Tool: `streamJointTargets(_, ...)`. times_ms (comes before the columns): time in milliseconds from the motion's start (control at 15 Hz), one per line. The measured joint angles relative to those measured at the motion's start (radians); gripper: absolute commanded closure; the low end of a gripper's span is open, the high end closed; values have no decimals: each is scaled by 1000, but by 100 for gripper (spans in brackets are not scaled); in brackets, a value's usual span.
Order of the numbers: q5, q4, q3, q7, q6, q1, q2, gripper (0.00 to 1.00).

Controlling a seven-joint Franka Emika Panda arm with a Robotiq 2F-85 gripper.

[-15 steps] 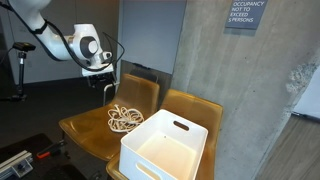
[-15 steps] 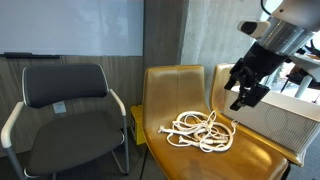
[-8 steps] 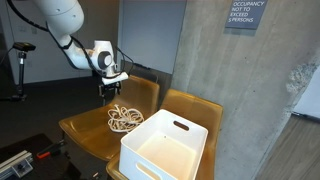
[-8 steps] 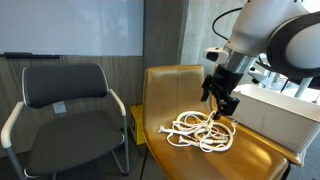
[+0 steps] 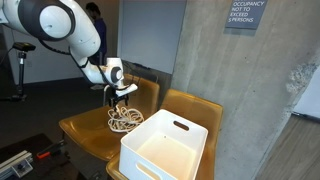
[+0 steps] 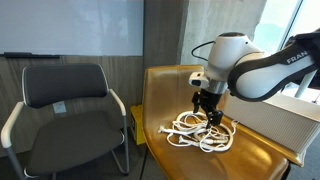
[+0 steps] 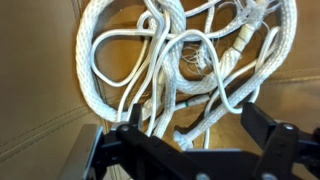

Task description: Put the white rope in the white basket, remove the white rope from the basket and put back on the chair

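Observation:
My gripper should come down next, fingers open, onto the crossing pieces of rope in the heap's middle and close, since several white rope pieces bunch together there.
The white rope lies in a loose tangled heap on the seat of a tan chair; it also shows in an exterior view and fills the wrist view. My gripper hangs right above the heap, fingers pointing down, also seen in an exterior view. In the wrist view the open jaws straddle several strands just above the seat, holding nothing. The white basket stands empty on the neighbouring tan chair; its slatted side shows in an exterior view.
A black office chair stands beside the tan chair. A concrete wall rises behind the chairs. A tripod stand is at the far back. Dark equipment lies on the floor near the chair's front.
The arm has swung across and come down from above the front of the seat to just over the rope heap. The rope and basket have not moved.

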Motion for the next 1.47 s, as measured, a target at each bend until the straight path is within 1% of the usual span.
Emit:
streamJointTargets(333,-24,96,-57,-5,0,27,144,0)
streamJointTargets(533,-25,159,-76,-5,0,34,218,0)
streamJointTargets(600,-25,177,-78,-5,0,36,238,25)
streamJointTargets(667,-25,192,-79,-5,-1,39,256,26)
streamJointTargets(733,-25,206,-79,-4,-1,44,271,32)
streamJointTargets(800,-25,218,-83,2,-1,51,279,41)
streamJointTargets(1000,-25,240,-94,39,0,67,288,63)
streamJointTargets(1200,-25,241,-96,96,0,77,288,85)
streamJointTargets(1267,-25,240,-97,118,0,80,286,94)
streamJointTargets(1333,-25,236,-97,141,0,84,283,99)
streamJointTargets(1467,-25,216,-98,195,0,95,268,100)
